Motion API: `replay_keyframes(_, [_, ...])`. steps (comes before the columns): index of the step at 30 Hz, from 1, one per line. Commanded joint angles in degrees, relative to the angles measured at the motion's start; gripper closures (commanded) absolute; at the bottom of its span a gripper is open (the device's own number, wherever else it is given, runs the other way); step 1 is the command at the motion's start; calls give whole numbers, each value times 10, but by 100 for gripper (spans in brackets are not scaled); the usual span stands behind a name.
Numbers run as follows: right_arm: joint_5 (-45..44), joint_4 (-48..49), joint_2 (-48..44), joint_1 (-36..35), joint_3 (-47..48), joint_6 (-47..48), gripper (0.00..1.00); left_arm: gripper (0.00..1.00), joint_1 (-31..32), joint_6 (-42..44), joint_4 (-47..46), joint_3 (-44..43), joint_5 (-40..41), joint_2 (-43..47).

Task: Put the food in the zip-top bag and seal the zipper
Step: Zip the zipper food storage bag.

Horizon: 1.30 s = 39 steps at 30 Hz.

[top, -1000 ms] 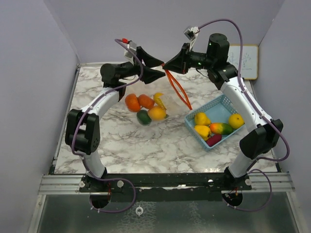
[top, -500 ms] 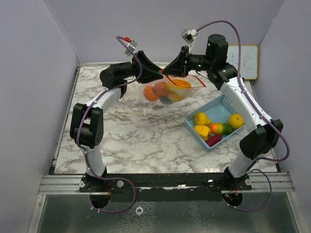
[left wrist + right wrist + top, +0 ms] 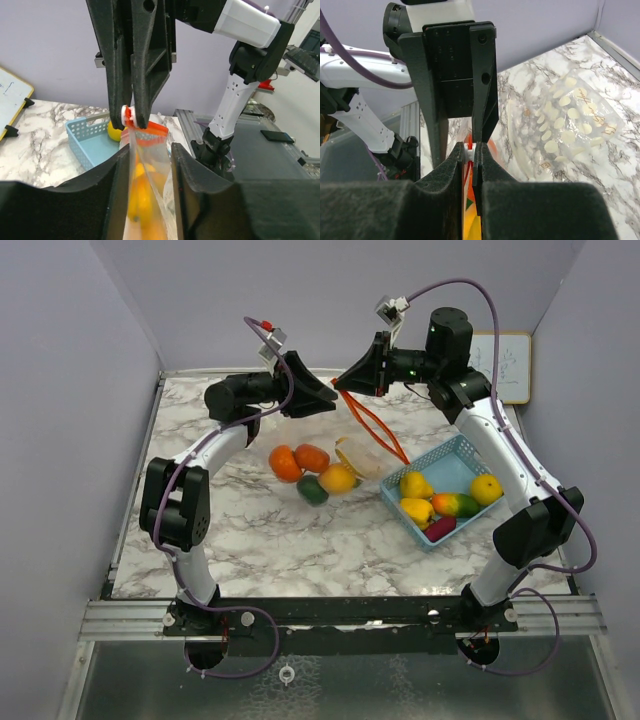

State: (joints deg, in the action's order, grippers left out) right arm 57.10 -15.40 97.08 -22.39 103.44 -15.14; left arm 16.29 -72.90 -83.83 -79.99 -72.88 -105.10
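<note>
My right gripper will next slide to the orange zipper's end by the basket and let go of the zipper slider, as that end is to its right in the top view.
The clear zip-top bag (image 3: pixel 330 465) hangs from my right gripper alone, and its orange zipper strip (image 3: pixel 372 428) trails down toward the basket. The bag holds two orange pieces, a green one (image 3: pixel 312 490) and yellow ones (image 3: pixel 338 478), in the air above the table. My right gripper (image 3: pixel 345 385) is shut on the white zipper slider (image 3: pixel 469 149). My left gripper (image 3: pixel 322 400) faces it. In the left wrist view its jaws stand apart on either side of the bag's top edge (image 3: pixel 147 150), with the food showing yellow-orange inside the bag.
A light blue basket (image 3: pixel 455 455) at the right holds yellow fruits, a mango-coloured one and a dark red one (image 3: pixel 440 528). A small whiteboard (image 3: pixel 508 365) leans at the back right. Clear film printed with pale ovals (image 3: pixel 570 117) lies on the marble.
Half a second ago the bag was lifted with the food bunched high between the grippers. Now it has swung toward the front, the food still hangs in the air and the zipper strip points toward the basket.
</note>
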Motion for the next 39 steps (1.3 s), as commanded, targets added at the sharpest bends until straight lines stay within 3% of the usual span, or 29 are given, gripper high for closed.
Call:
replay_keyframes(1, [17,20,-9,3,12,2,98,64,6,21,30,-16,-8,7])
replay_keyframes(3, [15,18,-11,2,9,6,98,58,5,29,68,-25,6,5])
replay_keyframes(4, [12,15,-12,3,8,10,98,70,6,35,87,-31,10,5])
replay_keyframes(5, [9,12,-12,3,7,13,98,97,6,43,99,-36,12,5])
replay_keyframes(6, [8,10,-13,2,6,16,98,100,5,45,101,-37,14,7])
replay_keyframes(13, [-10,-12,-10,3,0,43,98,100,-16,-43,-28,-41,43,6])
replay_keyframes(27, [-40,-52,-26,3,-51,109,97,100,-83,-70,-12,-46,108,26])
replay_keyframes(33, [-153,-75,-76,13,-159,116,98,100,-150,-72,36,-49,129,41])
replay_keyframes(39, [-344,-76,-146,17,-256,115,98,100,-170,-82,42,-57,124,48])
